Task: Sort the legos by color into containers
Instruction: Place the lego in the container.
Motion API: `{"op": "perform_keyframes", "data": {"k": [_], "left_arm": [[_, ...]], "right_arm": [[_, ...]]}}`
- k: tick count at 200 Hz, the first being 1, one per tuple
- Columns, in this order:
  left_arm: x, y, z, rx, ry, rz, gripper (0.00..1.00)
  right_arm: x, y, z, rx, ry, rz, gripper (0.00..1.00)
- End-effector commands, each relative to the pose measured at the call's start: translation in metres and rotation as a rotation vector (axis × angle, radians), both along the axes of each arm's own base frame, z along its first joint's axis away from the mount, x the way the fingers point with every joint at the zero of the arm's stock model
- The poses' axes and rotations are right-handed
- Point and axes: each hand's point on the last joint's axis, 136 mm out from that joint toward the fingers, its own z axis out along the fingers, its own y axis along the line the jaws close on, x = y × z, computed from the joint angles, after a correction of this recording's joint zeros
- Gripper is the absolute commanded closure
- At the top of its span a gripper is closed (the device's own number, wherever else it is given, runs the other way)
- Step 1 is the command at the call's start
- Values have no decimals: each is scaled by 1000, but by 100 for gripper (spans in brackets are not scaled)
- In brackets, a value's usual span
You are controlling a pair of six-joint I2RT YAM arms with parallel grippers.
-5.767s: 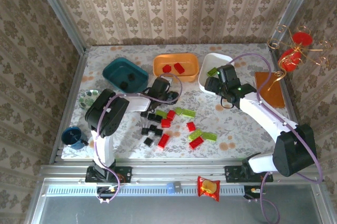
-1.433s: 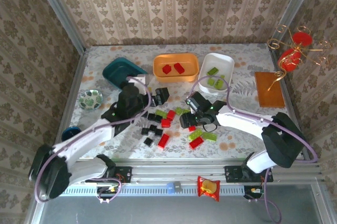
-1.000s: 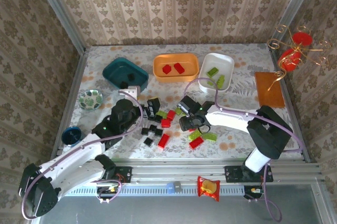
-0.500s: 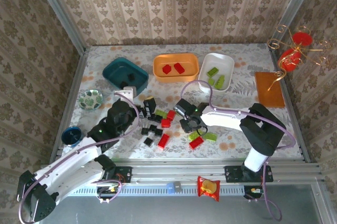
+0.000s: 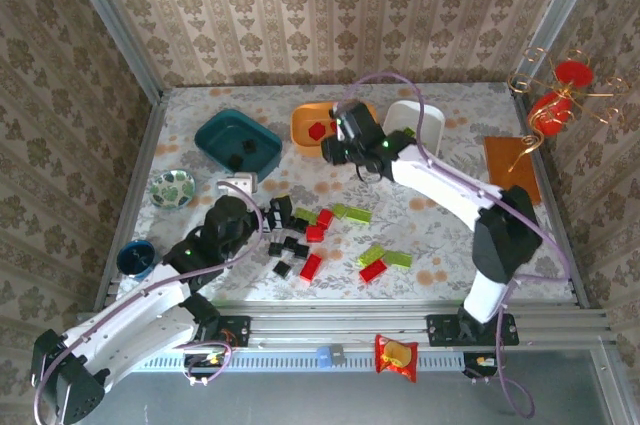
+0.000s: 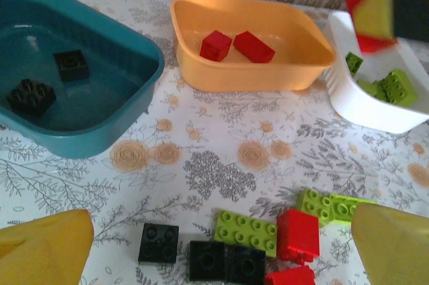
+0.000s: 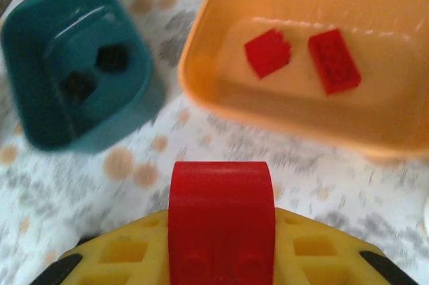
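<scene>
Both legos in the orange container are red, so my right gripper should move outward and down over the near part of its bottom and release the red lego there.
My right gripper (image 5: pixel 336 148) is shut on a red lego (image 7: pixel 220 218) and hangs over the table just in front of the orange container (image 7: pixel 375 131), which holds two red legos (image 7: pixel 333 61). The teal container (image 6: pixel 127 121) has two black legos (image 6: pixel 70 64) in it. Green legos (image 6: pixel 389 87) lie in the white container (image 6: pixel 375 114). My left gripper (image 6: pixel 221 253) is open above the loose pile: black legos (image 6: pixel 159 242), a lime green one (image 6: pixel 244 230) and red ones (image 6: pixel 298 235). More loose legos (image 5: pixel 311 265) lie mid-table.
A patterned round bowl (image 5: pixel 171 188) and a dark blue bowl (image 5: pixel 134 258) sit at the left edge. An orange board (image 5: pixel 512 170) with a wire stand (image 5: pixel 550 95) is at the right. A snack packet (image 5: pixel 396 356) lies on the front rail.
My right gripper shut on a red lego in the pile, lifted it and carried it back to the orange container. The left gripper moved left and toward the front, over the pile, opening fully.
</scene>
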Motion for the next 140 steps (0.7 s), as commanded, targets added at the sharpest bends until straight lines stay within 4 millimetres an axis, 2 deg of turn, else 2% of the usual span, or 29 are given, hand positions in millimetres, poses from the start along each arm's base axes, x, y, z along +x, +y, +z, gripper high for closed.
{"op": "perform_keyframes", "data": {"k": [1,25,46,63,72,82,93,118,140], "left_arm": [[-10,-2,-10,2,64,-27,0],[-17,-2,-22,33,130,-45,0],[-24,-3,-33,47,184,-69,0],[-31,-3,-40,63,221,-82,0],[-34,-3,-43,68,236,-91,0],[-37,-4,-45,68,250,-106,0],[-40,-6,-47,68,265,-120,0],[-45,-10,-50,80,289,-149,0],[-48,-13,-56,98,321,-169,1]], "right_arm": [[39,0,-30,-29,42,-42,78],[83,1,-35,18,44,-119,77],[114,1,-42,41,53,-178,75],[134,-1,-54,49,76,-222,67],[137,-4,-65,44,114,-240,55],[141,-4,-68,59,130,-249,41],[144,-2,-67,74,134,-248,33],[140,1,-44,91,98,-225,28],[120,1,-23,97,61,-188,27]]}}
